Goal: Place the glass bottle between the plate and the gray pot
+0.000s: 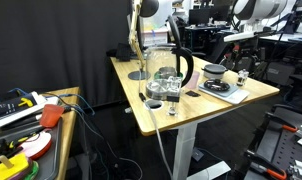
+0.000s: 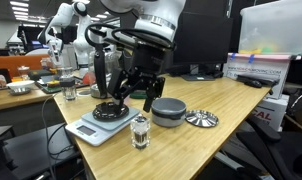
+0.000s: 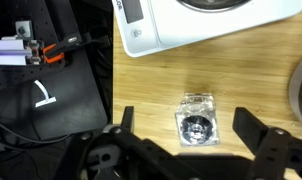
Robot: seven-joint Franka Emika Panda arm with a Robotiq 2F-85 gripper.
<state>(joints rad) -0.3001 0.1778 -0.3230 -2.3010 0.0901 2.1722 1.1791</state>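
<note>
I should move my gripper down around the glass bottle (image 1: 242,77) (image 3: 197,122) next and a little toward the pot, because the bottle is closer to the finger on the pot's side.
The glass bottle (image 2: 140,130) is small, clear and square-sided, and stands upright on the wooden table. It also shows in an exterior view (image 1: 172,104). In the wrist view I look down on its top (image 3: 196,120). My gripper (image 2: 137,95) is open and hangs above the bottle without touching it; in the wrist view the bottle lies between the spread fingers (image 3: 191,135). The plate (image 2: 109,110) is a dark dish lying on a white scale (image 2: 91,128). The gray pot (image 2: 169,110) sits next to the scale, just behind the bottle.
A silver ribbed disc (image 2: 202,118) lies beside the pot. A large glass vessel with a black handle (image 1: 167,68) stands near one end of the table. The scale's corner (image 3: 191,25) is close above the bottle in the wrist view. The table edge (image 3: 113,80) is near, with cables below it.
</note>
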